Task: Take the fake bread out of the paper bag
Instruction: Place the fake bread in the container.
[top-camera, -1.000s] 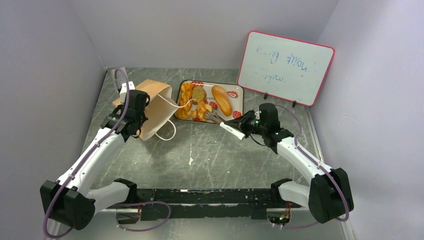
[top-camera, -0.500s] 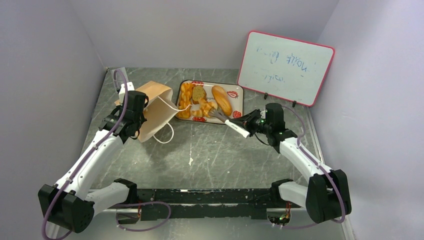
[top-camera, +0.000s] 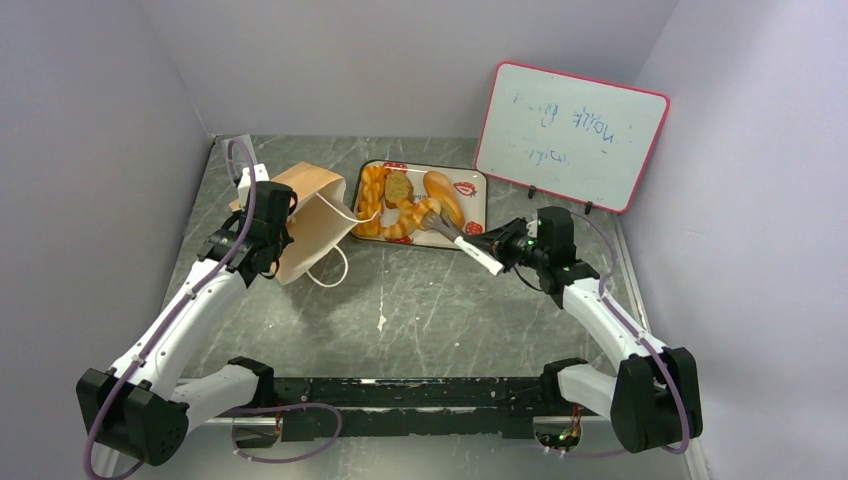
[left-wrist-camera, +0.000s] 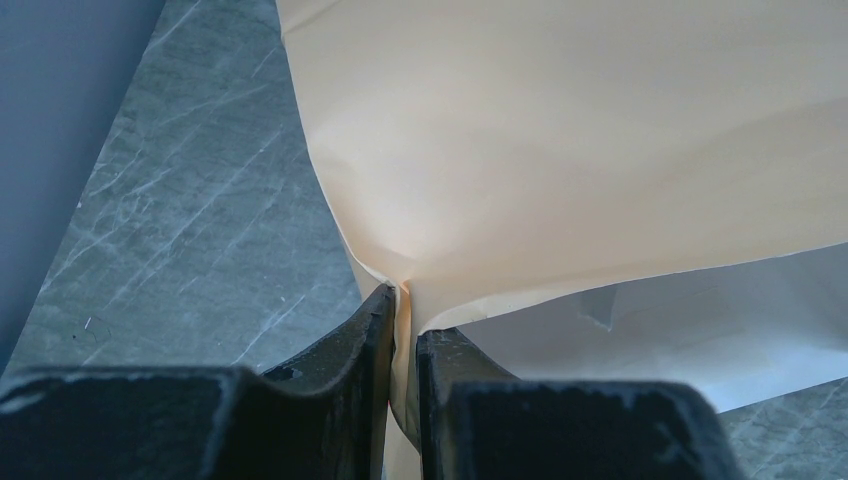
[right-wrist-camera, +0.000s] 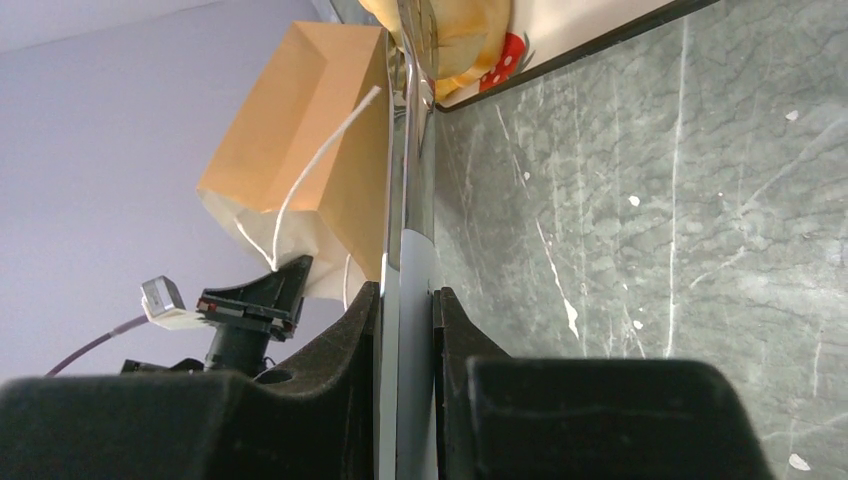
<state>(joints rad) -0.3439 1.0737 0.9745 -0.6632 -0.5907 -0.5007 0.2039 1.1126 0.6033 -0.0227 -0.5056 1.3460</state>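
Observation:
The right gripper brings the silver tongs (top-camera: 455, 234) down a little toward the tray's near side next and lets them spread open, since the pinched bread is over the tray.
The tan paper bag (top-camera: 305, 212) lies tilted on the table, mouth toward the tray, white cord handles (top-camera: 335, 262) hanging out. My left gripper (top-camera: 263, 228) is shut on the bag's edge (left-wrist-camera: 402, 300); the bag's paper (left-wrist-camera: 560, 130) fills the left wrist view. My right gripper (top-camera: 492, 247) is shut on the silver tongs (top-camera: 455, 234), seen edge-on in the right wrist view (right-wrist-camera: 408, 200). The tong tips pinch a braided bread (top-camera: 405, 221) over the white strawberry-print tray (top-camera: 472, 190). A braided twist (top-camera: 372, 185), a round slice (top-camera: 398, 187) and an oblong loaf (top-camera: 445, 197) lie on the tray.
A pink-framed whiteboard (top-camera: 570, 135) leans at the back right behind the right arm. Grey walls close in the left, back and right sides. The marbled table top (top-camera: 400, 300) runs between the arms.
The right gripper and tongs have moved back and right, keeping the braided bread over the tray. The left gripper shifted the bag slightly, then held still.

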